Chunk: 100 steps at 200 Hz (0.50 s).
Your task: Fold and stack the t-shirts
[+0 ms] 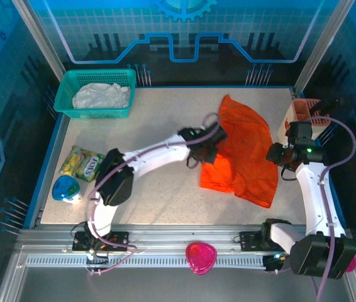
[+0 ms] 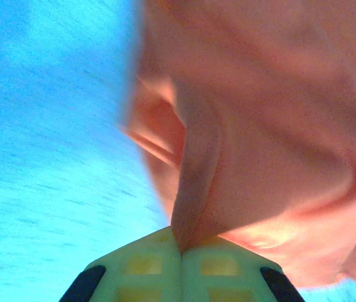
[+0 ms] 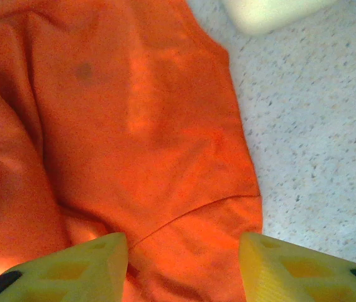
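Note:
The orange t-shirt (image 1: 244, 157) is rumpled, so the left gripper will next carry the fold outward and toward the teal basket and let it go on the bare tabletop near the basket.
The orange t-shirt (image 1: 244, 157) lies rumpled on the right half of the table. My left gripper (image 1: 212, 141) reaches across to its left edge and is shut on a fold of the orange cloth (image 2: 194, 189), pinched between the fingertips (image 2: 159, 264). My right gripper (image 1: 280, 156) hovers at the shirt's right edge. Its jaws stand open on either side of a hemmed sleeve (image 3: 197, 239), whose cloth lies flat between them. A white t-shirt (image 1: 101, 95) sits bunched in the teal basket.
The teal mesh basket (image 1: 96, 113) stands at the back left. A yellow-green snack packet (image 1: 82, 163) and a blue round object (image 1: 65, 189) lie at the left edge. A pink holder (image 1: 305, 108) stands at the back right, and a pink object (image 1: 201, 257) rests on the front rail.

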### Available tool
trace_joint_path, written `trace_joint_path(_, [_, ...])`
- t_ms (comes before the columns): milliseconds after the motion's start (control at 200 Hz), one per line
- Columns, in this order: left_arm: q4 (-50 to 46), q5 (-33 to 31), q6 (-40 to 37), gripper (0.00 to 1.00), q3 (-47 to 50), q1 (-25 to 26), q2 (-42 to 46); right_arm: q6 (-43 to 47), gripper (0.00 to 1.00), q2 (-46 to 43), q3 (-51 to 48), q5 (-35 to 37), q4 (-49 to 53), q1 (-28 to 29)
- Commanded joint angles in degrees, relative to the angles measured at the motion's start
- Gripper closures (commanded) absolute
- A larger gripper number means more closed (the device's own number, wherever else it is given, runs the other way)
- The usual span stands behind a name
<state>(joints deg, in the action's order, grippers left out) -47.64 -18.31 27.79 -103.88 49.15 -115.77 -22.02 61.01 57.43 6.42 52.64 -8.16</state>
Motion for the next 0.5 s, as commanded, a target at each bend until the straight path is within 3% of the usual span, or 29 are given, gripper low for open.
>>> trace_joint_path(0, [-13.5, -16.9, -9.7, 1.0, -6.8, -6.5, 3.0, -1.4, 0.49, 0.7, -2.6, -2.1, -1.2, 3.1])
trace_joint_path(145, [-14.5, -28.8, -20.1, 1.0, -15.6, -14.1, -2.7, -4.8, 0.5, 2.2, -5.5, -1.5, -3.3, 9.7])
trace_joint_path(250, [-8.5, -36.7, -29.7, 1.0, -19.9, -18.3, -7.7, -7.9, 0.5, 3.4, -7.9, -0.6, -5.0, 15.0])
trace_joint_path(440, [-5.7, -36.9, -37.8, 1.0, -33.9, -23.7, -20.2, -12.8, 0.5, 5.1, -13.7, -0.3, -9.6, 21.5])
trace_joint_path(495, [-4.4, -37.3, -40.2, 0.87, -36.5, -24.0, -23.3, -13.5, 0.5, 5.9, -14.8, -0.6, -10.8, 22.3])
